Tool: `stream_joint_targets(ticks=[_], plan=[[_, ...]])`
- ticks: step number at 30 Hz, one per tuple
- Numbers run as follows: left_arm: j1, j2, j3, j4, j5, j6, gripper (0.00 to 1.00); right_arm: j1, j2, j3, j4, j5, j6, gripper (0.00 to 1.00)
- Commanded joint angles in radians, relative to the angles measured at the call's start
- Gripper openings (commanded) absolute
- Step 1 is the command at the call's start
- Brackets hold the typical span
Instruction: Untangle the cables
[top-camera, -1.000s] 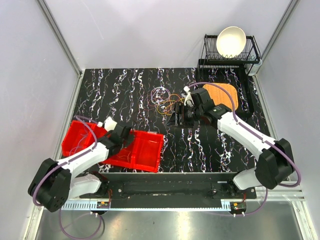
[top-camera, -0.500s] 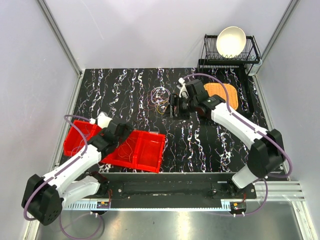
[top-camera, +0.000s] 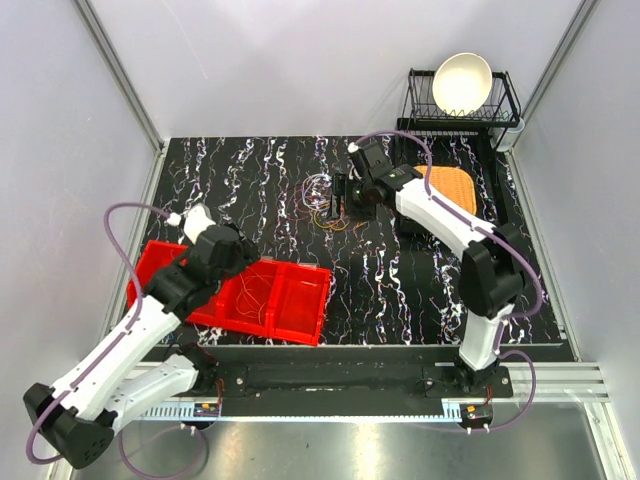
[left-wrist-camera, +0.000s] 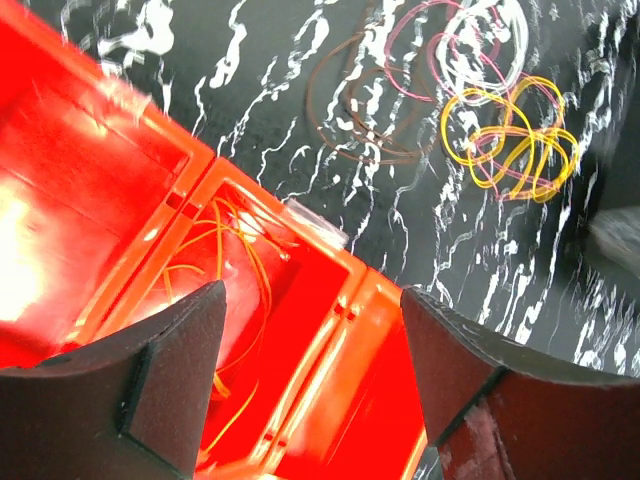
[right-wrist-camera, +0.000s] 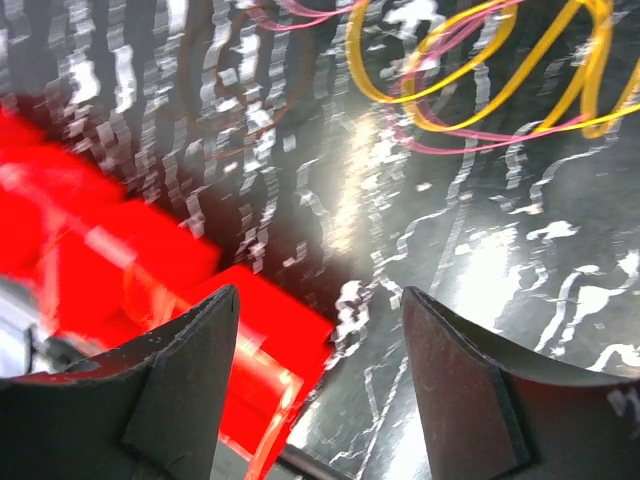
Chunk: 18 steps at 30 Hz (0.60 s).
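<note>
The thin pink cable bends out past the edge of the yellow loops, so the robot's right gripper needs to go down onto that exposed part of the pink cable (top-camera: 337, 229) (right-wrist-camera: 440, 151).
The cables (top-camera: 325, 198) lie as a tangle of thin loops on the black marbled table. In the left wrist view they show as yellow loops (left-wrist-camera: 512, 135), pink and white loops (left-wrist-camera: 468, 45) and a dark brownish loop (left-wrist-camera: 355, 115). An orange cable (left-wrist-camera: 232, 272) lies inside the red bin (left-wrist-camera: 205, 175). My left gripper (left-wrist-camera: 312, 295) hangs open above that bin (top-camera: 300, 318), nothing between its fingers. My right gripper (top-camera: 345, 195) hovers open at the tangle's right edge; yellow (right-wrist-camera: 470, 75) and pink strands lie just beyond its fingertips (right-wrist-camera: 320, 295).
A black dish rack with a white bowl (top-camera: 462, 82) stands at the far right corner. An orange woven mat (top-camera: 448, 185) lies in front of it, under the right arm. Grey walls close in the table on three sides.
My left gripper has opened and lifted up and back from the red bin, leaving the orange cable inside. The right gripper has moved away from me, up to the tangle.
</note>
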Motion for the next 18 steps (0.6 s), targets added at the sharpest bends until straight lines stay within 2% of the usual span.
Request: stream_joint_targets(ticks=[1, 6, 9, 13, 18], plan=[[-0.007, -0.016, 0.150, -0.170, 0.036, 0.235, 0.74, -0.041, 0.068, 0.079, -0.052, 0.092, 0.007, 0.71], [-0.007, -0.045, 0.216, -0.247, 0.053, 0.361, 0.75, -0.063, 0.124, 0.065, -0.007, 0.101, 0.139, 0.68], [-0.007, -0.066, 0.195, -0.215, 0.084, 0.426, 0.75, -0.073, 0.144, 0.022, 0.067, 0.089, 0.222, 0.69], [-0.007, -0.102, 0.087, -0.154, 0.070, 0.518, 0.75, -0.084, 0.193, 0.031, 0.112, 0.087, 0.286, 0.68], [-0.009, -0.149, 0.065, -0.129, 0.080, 0.529, 0.74, -0.089, 0.282, 0.086, 0.127, 0.063, 0.329, 0.68]])
